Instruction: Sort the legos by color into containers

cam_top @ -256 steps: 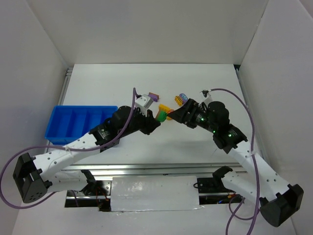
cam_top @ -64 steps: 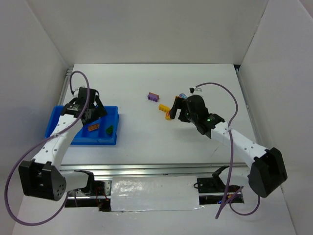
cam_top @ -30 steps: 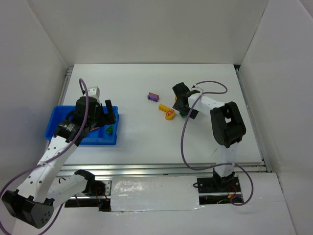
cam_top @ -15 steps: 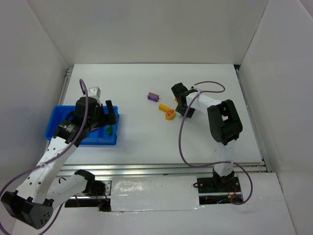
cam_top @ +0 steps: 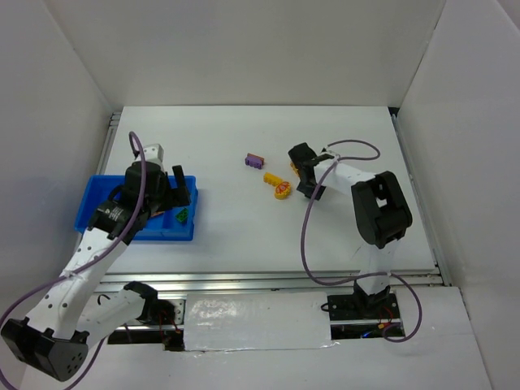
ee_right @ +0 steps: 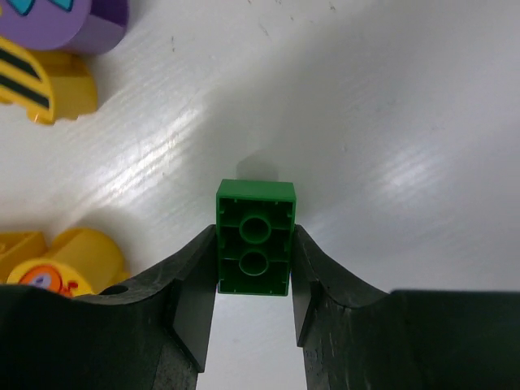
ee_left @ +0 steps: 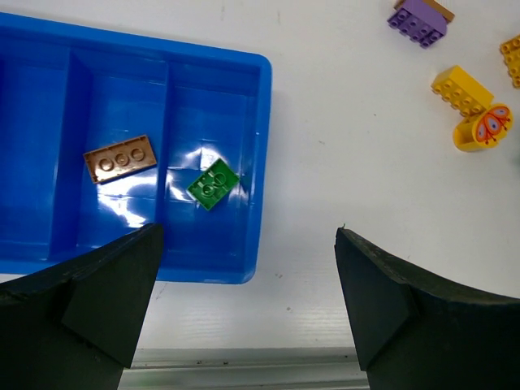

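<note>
My right gripper lifts the green lego and carries it across the table over the tray's end section next. That section holds a small green lego.
In the right wrist view a green lego (ee_right: 254,203) is held underside up just above the white table, and my right gripper (ee_right: 254,237) is shut on it, a finger pressed to each long side. From above, the right gripper (cam_top: 307,184) stands just right of a yellow brick (cam_top: 270,179) and a yellow round piece (cam_top: 283,191). A purple lego (cam_top: 255,161) lies farther left. The blue tray (cam_top: 96,205) holds a small green lego (ee_left: 213,184) in its rightmost compartment and an orange-brown plate (ee_left: 120,158) in the one beside it. My left gripper (ee_left: 248,236) hangs open over the tray's right end.
A purple round piece (ee_right: 81,20) and a striped yellow piece (ee_right: 41,85) lie just beyond the right fingers. White walls close in the table on three sides. A metal rail (cam_top: 268,280) runs along the near edge.
The right gripper's jaws have closed onto the green lego and the wrist has come down to the table. The left arm has moved to the tray and opened.
</note>
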Robot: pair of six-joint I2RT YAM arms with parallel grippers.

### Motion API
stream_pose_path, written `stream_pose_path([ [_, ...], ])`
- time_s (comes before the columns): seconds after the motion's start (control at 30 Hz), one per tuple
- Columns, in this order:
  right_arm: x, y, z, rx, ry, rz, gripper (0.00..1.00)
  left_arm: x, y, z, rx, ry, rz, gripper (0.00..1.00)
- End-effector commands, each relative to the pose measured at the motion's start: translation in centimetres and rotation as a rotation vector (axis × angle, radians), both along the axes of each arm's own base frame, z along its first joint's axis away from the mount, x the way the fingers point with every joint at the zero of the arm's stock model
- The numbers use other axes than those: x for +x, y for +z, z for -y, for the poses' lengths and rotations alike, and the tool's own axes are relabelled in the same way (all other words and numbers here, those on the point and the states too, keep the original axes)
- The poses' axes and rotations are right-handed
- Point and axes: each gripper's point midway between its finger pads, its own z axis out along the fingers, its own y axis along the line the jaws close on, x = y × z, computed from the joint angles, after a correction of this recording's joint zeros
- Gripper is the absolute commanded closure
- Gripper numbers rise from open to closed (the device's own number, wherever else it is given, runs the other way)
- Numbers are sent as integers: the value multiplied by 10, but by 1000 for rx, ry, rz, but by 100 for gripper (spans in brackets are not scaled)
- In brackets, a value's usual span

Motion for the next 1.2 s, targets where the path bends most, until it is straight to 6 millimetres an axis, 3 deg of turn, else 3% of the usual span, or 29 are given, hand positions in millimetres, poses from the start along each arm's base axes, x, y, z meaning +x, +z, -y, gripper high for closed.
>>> stream_pose_path([
  [0.0,3,47,-10,-9,8,137,100,1,16,-20,26,112,67,0],
  [0.07,2,68,-18,-29,30,174,100,-3,20,-30,28,181,75,0],
  [0.1,0,86,-36,-33,69,202,100,-4,24,-40,45,234,94,0],
  [0.2,2,130,-64,-57,115,296,100,-11,30,-54,43,321,112,0],
  [0.3,0,165,-131,52,274,379,100,-19,35,-68,54,400,129,0],
  [0.33,-11,169,-170,153,390,373,100,-21,39,-75,63,437,142,0],
  [0.4,-10,188,-218,311,514,446,100,-30,45,-83,47,487,166,0],
  [0.43,-24,192,-248,430,615,424,100,-32,48,-89,40,521,191,0],
  [0.47,-23,205,-266,516,632,455,100,-38,55,-93,19,535,227,1],
  [0.53,-34,200,-298,620,703,413,100,-44,59,-99,0,570,259,1],
  [0.63,-42,213,-342,718,778,422,100,-54,69,-104,-39,582,322,1],
  [0.73,-49,206,-371,760,821,403,100,-53,74,-101,-56,548,361,0],
  [0.77,-53,214,-383,784,839,420,100,-54,76,-98,-73,528,374,1],
  [1.1,-63,170,-434,805,868,331,96,-47,74,-91,-49,482,356,1],
  [1.17,-62,167,-435,790,861,328,85,-47,74,-91,-47,481,356,0],
])
